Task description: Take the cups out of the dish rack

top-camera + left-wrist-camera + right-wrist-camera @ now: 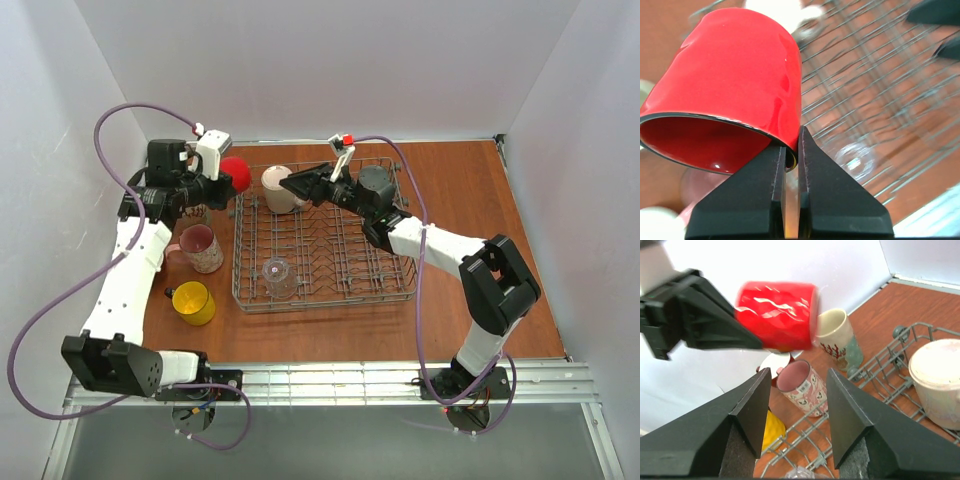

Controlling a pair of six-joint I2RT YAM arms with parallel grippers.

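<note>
I will move my left gripper back and down to the bare tabletop beside the yellow mug's handle, below it and nearer my base, and let go of the cup there.
My left gripper (226, 186) is shut on the rim of a red cup (236, 173) and holds it in the air over the left edge of the grey wire dish rack (400, 285). The left wrist view shows the fingers pinching the cup's wall (735, 75). My right gripper (289, 183) is open and empty above the rack's back left, beside a beige cup (278, 188) that stands in the rack. A clear glass (279, 276) sits at the rack's front left. A pink mug (203, 248), a yellow mug (193, 302) and a cream patterned mug (837, 337) stand on the table left of the rack.
White walls close in the wooden table on the left, back and right. A mug with a white inside (774, 362) shows partly behind the pink mug (802, 385). The left arm's purple cable loops over the left side.
</note>
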